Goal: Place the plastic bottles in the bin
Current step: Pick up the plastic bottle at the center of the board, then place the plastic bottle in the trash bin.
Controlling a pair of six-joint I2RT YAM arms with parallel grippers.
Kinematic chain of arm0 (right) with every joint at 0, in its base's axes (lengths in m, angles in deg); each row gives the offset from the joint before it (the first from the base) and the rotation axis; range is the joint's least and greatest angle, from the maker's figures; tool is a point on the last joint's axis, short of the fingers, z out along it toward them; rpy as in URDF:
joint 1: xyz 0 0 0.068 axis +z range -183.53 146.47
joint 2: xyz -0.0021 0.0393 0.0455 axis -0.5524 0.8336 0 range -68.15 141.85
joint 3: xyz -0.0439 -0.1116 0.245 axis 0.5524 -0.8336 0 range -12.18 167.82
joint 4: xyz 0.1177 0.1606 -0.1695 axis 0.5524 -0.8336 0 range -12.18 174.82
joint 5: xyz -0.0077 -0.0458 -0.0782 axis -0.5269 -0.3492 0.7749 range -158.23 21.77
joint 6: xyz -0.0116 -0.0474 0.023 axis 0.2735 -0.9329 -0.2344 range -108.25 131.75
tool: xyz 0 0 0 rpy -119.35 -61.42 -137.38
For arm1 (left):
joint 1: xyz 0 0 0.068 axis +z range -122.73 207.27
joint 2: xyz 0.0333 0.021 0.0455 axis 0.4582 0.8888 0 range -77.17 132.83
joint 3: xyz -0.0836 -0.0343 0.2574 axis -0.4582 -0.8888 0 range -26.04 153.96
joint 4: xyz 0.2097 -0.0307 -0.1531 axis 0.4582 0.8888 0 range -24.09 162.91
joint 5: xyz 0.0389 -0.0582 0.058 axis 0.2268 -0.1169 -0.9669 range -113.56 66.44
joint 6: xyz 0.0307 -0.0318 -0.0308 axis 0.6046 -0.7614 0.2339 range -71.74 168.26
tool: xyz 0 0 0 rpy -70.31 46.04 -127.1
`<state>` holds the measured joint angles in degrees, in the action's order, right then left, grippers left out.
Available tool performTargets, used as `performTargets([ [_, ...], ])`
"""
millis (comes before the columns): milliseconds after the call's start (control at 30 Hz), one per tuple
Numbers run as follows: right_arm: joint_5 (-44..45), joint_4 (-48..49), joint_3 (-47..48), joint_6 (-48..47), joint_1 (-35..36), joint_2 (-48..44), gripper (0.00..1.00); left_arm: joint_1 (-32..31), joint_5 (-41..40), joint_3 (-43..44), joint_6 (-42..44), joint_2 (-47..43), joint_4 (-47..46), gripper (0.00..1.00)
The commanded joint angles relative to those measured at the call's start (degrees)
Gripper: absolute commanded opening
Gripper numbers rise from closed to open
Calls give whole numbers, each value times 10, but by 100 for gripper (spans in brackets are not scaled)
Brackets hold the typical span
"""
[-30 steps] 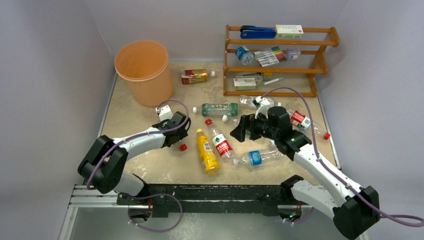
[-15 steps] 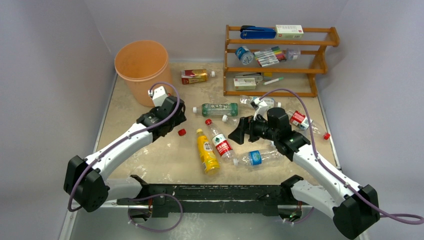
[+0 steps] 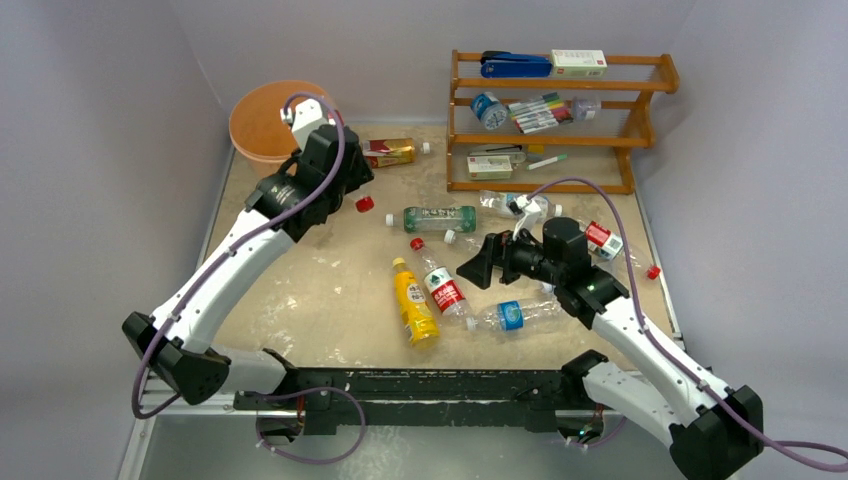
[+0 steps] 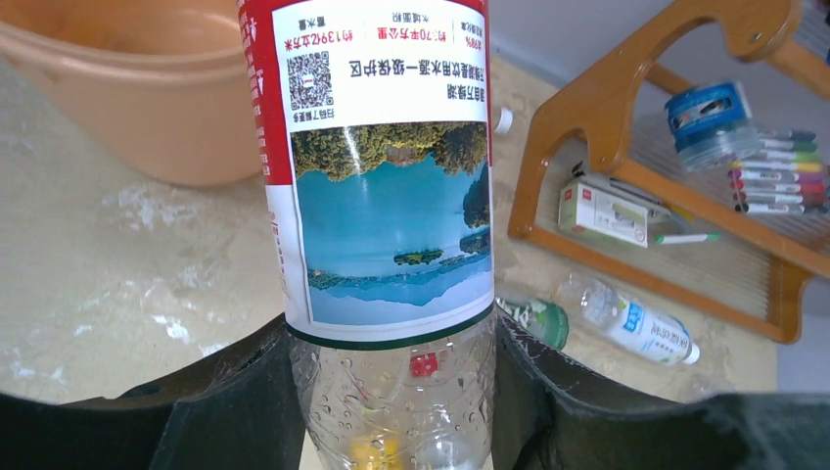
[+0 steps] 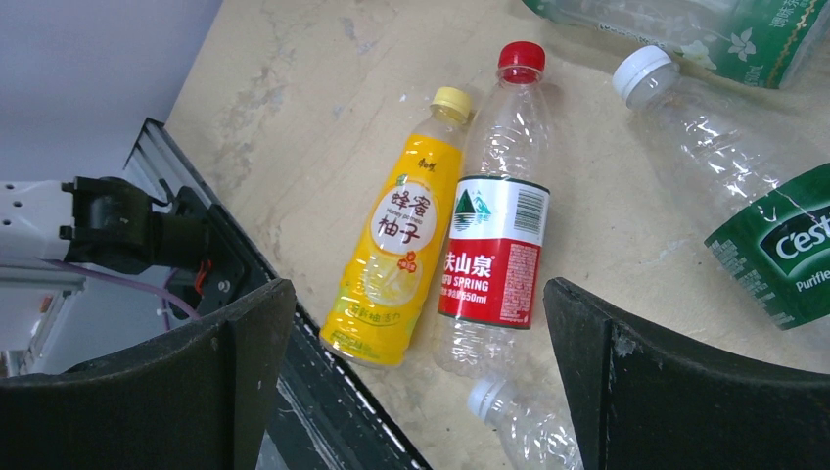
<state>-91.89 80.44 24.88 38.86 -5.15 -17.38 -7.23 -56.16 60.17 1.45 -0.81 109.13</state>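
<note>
The clear bottle is still hanging beside the bin point(image 3: 262, 122). My left gripper will next go outward and to the left in the top view, over the opening of the bin.
My left gripper point(image 3: 348, 190) is shut on a clear bottle with a red and landscape label point(image 4: 382, 196) and holds it in the air beside the peach-orange bin point(image 3: 262, 122); its red cap point(image 3: 365, 204) hangs down. The bin's rim point(image 4: 127, 39) is at the upper left of the left wrist view. My right gripper point(image 3: 480, 262) is open and empty above the yellow bottle point(image 5: 401, 255) and a red-labelled bottle point(image 5: 494, 250). Green-labelled point(image 3: 435, 218), blue-labelled point(image 3: 510, 315) and boxy red-and-gold point(image 3: 388, 152) bottles lie on the table.
The wooden rack point(image 3: 555, 120) with markers and boxes stands at the back right. More bottles lie near it point(image 3: 600, 240), and a red-capped one is by the right edge. The left arm hides part of the bin.
My left arm has lifted the bottle off the table and carried it back and up to the bin. My right gripper has stayed open, nearly still.
</note>
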Motion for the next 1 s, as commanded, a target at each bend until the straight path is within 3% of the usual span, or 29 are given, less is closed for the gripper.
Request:
performTargets([
  [0, 0, 9, -9, 19, -1, -37, 100, 16, -36, 93, 58, 44, 13, 46],
  [467, -1, 20, -76, 68, -1, -107, 100, 159, 1, 207, 147, 129, -33, 47],
  [967, 1, 14, -97, 83, -1, -135, 100, 283, 32, 202, 169, 197, -109, 47],
])
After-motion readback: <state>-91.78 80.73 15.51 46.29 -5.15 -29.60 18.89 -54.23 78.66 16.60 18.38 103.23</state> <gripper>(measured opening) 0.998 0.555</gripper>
